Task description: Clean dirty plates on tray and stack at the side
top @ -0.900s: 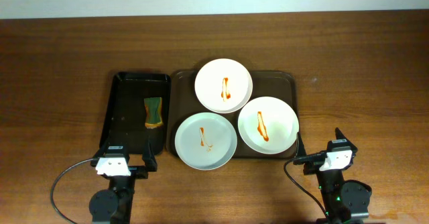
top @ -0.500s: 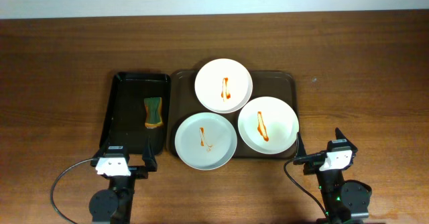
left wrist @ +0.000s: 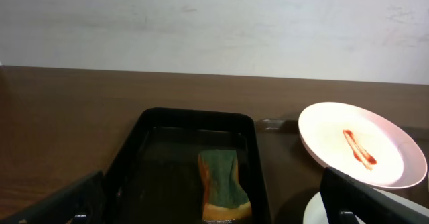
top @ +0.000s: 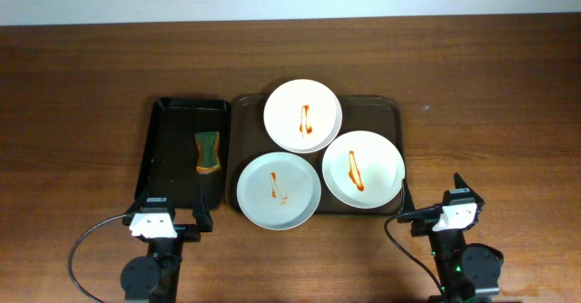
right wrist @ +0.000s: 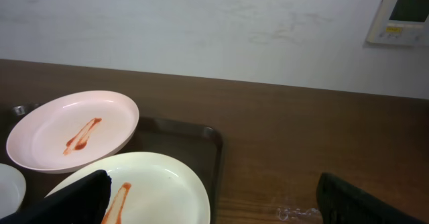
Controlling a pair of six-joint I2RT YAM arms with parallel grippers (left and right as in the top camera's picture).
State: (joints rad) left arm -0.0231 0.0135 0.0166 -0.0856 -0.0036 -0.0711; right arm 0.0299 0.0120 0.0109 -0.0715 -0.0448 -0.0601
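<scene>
The sponge lies in the black tray, so my left gripper will move outward to it next. It will then tilt its fingers down and lower them on both sides of its narrow middle [top: 208, 151] [left wrist: 222, 178].
Three white plates lie on the brown tray [top: 383, 113], each with an orange-red sauce streak: one at the back [top: 302, 115], one front left [top: 279, 190], one front right [top: 363, 168]. My left gripper [top: 170, 210] is open and empty at the table's front, just before the black tray's near end. My right gripper [top: 432, 192] is open and empty, front right of the brown tray. In the left wrist view the back plate [left wrist: 362, 150] shows at right. In the right wrist view the back plate [right wrist: 70, 130] and the front right plate [right wrist: 161, 184] sit on the tray [right wrist: 194, 133].
A narrow black tray [top: 172, 122] left of the brown tray holds a green-yellow sponge [top: 208, 151]; the sponge also shows in the left wrist view [left wrist: 223, 184]. Bare wooden table lies right of the brown tray [top: 490, 131]. A white wall runs along the back.
</scene>
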